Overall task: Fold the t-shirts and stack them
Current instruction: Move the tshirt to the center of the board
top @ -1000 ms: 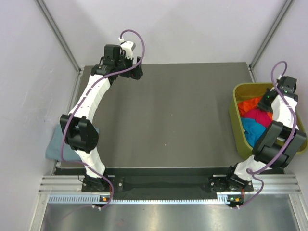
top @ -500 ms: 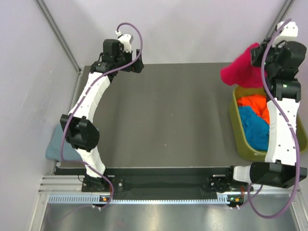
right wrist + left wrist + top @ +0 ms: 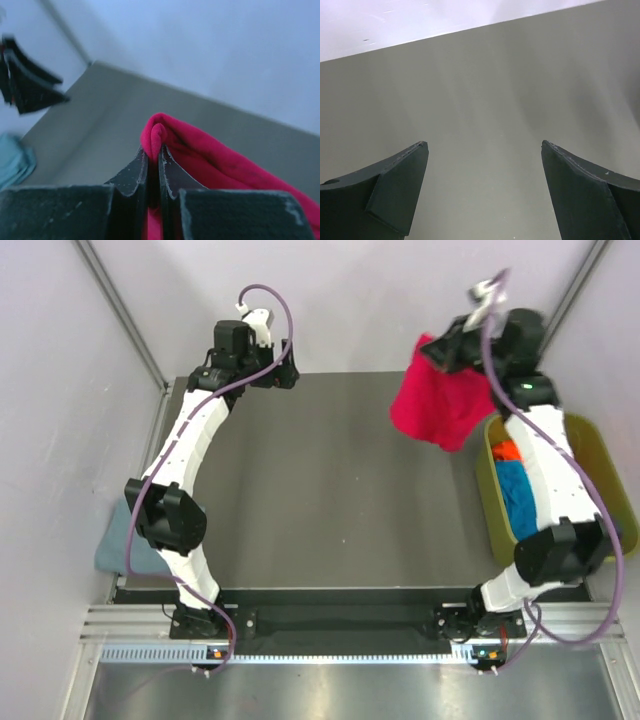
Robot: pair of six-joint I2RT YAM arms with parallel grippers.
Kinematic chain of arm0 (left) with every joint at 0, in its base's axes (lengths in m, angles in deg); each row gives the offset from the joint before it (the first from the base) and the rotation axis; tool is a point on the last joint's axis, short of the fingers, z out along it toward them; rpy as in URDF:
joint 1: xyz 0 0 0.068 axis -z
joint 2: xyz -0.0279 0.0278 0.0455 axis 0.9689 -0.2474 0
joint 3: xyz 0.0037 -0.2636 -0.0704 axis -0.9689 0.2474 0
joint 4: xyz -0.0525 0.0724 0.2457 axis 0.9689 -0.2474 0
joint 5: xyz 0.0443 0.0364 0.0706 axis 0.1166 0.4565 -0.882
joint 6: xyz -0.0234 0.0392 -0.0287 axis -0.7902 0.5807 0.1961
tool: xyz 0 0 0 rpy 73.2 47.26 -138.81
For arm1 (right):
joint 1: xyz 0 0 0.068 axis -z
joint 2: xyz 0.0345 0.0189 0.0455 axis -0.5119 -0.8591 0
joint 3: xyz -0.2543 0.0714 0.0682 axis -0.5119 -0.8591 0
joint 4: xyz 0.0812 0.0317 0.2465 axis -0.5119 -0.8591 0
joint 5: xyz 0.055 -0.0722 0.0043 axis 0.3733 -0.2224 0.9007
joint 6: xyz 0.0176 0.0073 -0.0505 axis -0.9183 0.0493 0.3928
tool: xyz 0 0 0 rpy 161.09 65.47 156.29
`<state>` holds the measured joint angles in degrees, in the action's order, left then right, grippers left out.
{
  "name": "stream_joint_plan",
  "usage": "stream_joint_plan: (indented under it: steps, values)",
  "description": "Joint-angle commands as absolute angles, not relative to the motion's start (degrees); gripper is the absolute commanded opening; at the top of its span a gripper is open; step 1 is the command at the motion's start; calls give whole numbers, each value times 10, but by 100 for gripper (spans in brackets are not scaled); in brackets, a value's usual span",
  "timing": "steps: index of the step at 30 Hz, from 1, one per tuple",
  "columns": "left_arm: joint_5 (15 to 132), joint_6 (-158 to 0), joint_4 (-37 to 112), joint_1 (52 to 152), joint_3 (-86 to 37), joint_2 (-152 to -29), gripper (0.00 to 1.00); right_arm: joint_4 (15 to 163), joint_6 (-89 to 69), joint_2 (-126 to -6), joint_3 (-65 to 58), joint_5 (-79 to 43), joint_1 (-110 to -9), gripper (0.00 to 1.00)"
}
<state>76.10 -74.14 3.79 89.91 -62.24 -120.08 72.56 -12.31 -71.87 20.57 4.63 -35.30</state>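
My right gripper swings away from the bin [image 3: 590, 440] next, toward the table's middle and down, and releases the crimson red t-shirt [image 3: 440, 402] where the table is bare.
My right gripper [image 3: 435, 348] is shut on the crimson red t-shirt [image 3: 440, 402], which hangs in the air over the table's far right part; in the right wrist view a fold of the red t-shirt [image 3: 200, 150] is pinched at the gripper [image 3: 154, 146]. The orange t-shirt [image 3: 507, 451] and turquoise t-shirt [image 3: 518, 498] lie in the olive-green bin [image 3: 590, 440]. The grey-blue t-shirt [image 3: 112, 545] lies off the table's left edge and shows in the right wrist view [image 3: 15, 162]. My left gripper [image 3: 282, 376] is open and empty at the table's far left edge; the left wrist view [image 3: 484, 145] shows bare table.
The dark table [image 3: 340, 490] lies between the arms. Pale walls with metal corner posts [image 3: 120, 310] close in the back and sides. The bin stands at the table's right edge.
My right arm has lifted the red t-shirt out of the bin and swung it left over the table. The left arm has barely moved.
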Motion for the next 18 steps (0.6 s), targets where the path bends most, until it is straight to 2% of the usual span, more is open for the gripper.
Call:
stream_joint_plan:
  steps: [1, 6, 10, 12, 13, 16, 18]
  values:
    - [708, -752, 51, 900, -625, -1164, 99, 726, -113, -759, 193, 122, -440, 0]
    - [639, -737, 58, 900, -600, -1144, 99, 744, -104, -802, 240, 133, -530, 0]
    - [614, -730, 63, 900, -586, -1138, 99, 753, -125, -820, 235, 110, -521, 0]
    - [621, -729, 60, 900, -583, -1134, 99, 751, -119, -824, 208, 100, -507, 37]
    - [628, -724, 59, 900, -582, -1134, 99, 747, -116, -826, 198, 94, -503, 47]
    - [671, -702, 36, 900, -582, -1130, 99, 744, -118, -819, 158, 56, -485, 63]
    - [686, -693, 27, 900, -570, -1121, 99, 731, -104, -799, 128, 12, -482, 64]
